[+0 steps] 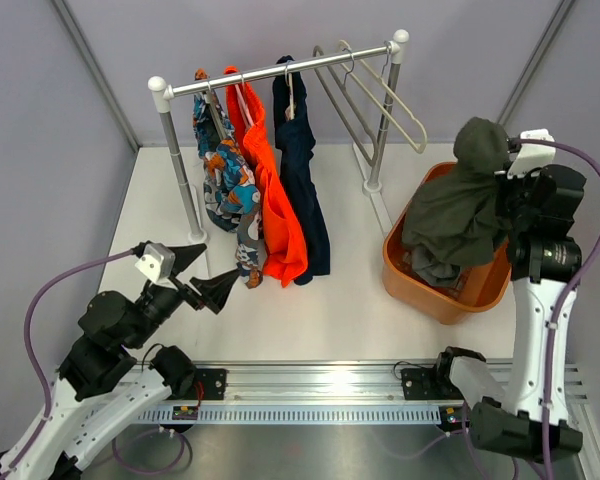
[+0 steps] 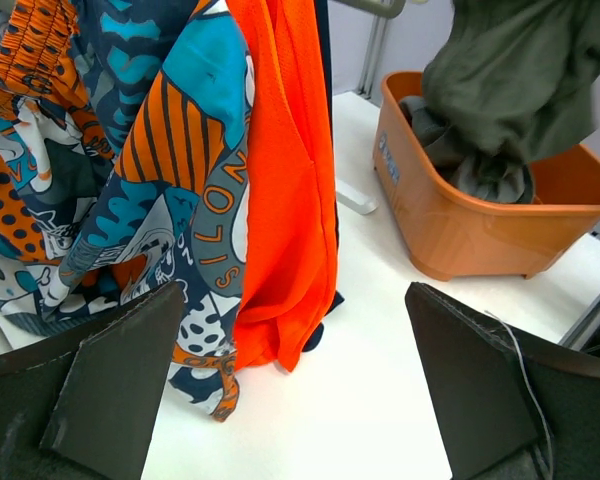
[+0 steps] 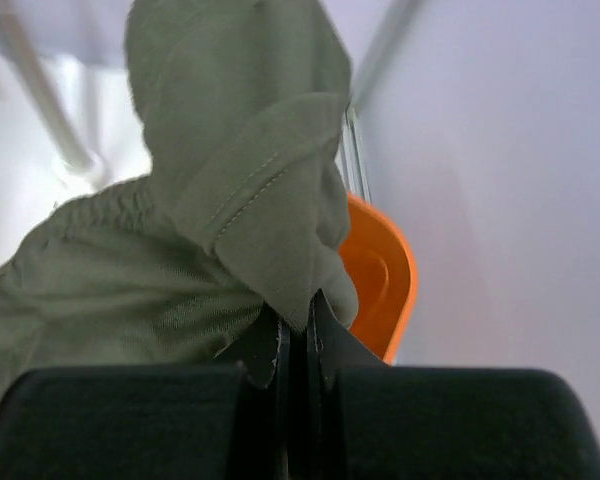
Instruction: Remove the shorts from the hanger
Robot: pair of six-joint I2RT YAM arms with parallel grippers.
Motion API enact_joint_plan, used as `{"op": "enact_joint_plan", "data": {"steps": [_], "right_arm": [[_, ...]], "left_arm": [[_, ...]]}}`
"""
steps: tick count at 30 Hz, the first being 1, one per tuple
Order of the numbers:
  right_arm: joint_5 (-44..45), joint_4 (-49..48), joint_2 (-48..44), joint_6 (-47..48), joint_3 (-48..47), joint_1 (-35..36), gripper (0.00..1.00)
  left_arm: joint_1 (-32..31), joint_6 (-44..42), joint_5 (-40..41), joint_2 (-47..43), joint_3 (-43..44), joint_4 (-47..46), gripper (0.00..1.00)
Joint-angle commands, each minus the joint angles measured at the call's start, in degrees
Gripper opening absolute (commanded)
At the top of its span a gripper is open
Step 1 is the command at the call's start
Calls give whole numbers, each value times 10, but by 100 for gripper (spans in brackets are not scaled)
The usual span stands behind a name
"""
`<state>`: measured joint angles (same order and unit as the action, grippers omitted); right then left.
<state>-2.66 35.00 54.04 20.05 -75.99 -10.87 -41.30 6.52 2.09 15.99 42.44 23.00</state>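
My right gripper still holds the fold of dark olive-green shorts (image 1: 455, 215) bunched above the orange basket's rim. Next, it will move down into the basket and release the shorts.
My right gripper (image 3: 298, 320) is shut on a fold of the dark olive-green shorts (image 1: 455, 215) and holds them bunched over the orange basket (image 1: 420, 290). They also show in the right wrist view (image 3: 230, 200) and the left wrist view (image 2: 520, 80). The mid-grey shorts (image 1: 435, 268) lie in the basket under them, partly hidden, and show in the left wrist view (image 2: 480, 170) too. My left gripper (image 1: 205, 275) is open and empty, high above the table in front of the hanging clothes (image 2: 290, 390).
A clothes rack (image 1: 280, 70) stands at the back with a patterned pair (image 1: 225, 185), a bright orange pair (image 1: 280, 220) and a navy pair (image 1: 305, 180) hanging. Empty hangers (image 1: 380, 95) hang at its right end. The basket's wall (image 2: 460, 230) stands right of the rack.
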Motion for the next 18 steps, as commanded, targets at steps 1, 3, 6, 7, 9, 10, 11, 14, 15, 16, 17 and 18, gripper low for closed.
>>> {"op": "enact_joint_plan", "data": {"steps": [1, 3, 6, 7, 9, 10, 11, 14, 15, 16, 17, 18], "right_arm": [[-12, -48, 21, 4, 62, -46, 0], [-50, -32, 48, 32, 87, -55, 0], [-80, 22, 114, 62, 117, -55, 0], [-85, 47, 134, 67, 123, -55, 0], [-96, 65, 185, 89, 128, -55, 0], [-97, 74, 200, 95, 131, -55, 0], [-99, 77, 227, 102, 133, -55, 0], [-108, 91, 267, 136, 135, -55, 0], [-115, 96, 274, 141, 135, -55, 0], [-121, 112, 280, 145, 131, -55, 0], [-127, 121, 291, 150, 127, -55, 0], [-136, 128, 294, 154, 122, -56, 2]], "left_arm": [[-3, 16, -17, -25, -12, -45, 99], [-3, 23, -17, -36, -24, -52, 99], [-3, 30, -17, -40, -31, -57, 99], [-2, 31, -17, -40, -35, -60, 99], [-3, 32, -17, -39, -37, -63, 99], [-3, 31, -17, -38, -39, -66, 99], [-3, 31, -17, -38, -40, -68, 99], [-3, 33, -32, -29, -43, -76, 99], [-3, 33, -33, -26, -43, -79, 99], [-3, 35, -35, -24, -44, -81, 99], [-3, 38, -36, -20, -44, -82, 99], [-3, 38, -37, -18, -45, -84, 99]]}}
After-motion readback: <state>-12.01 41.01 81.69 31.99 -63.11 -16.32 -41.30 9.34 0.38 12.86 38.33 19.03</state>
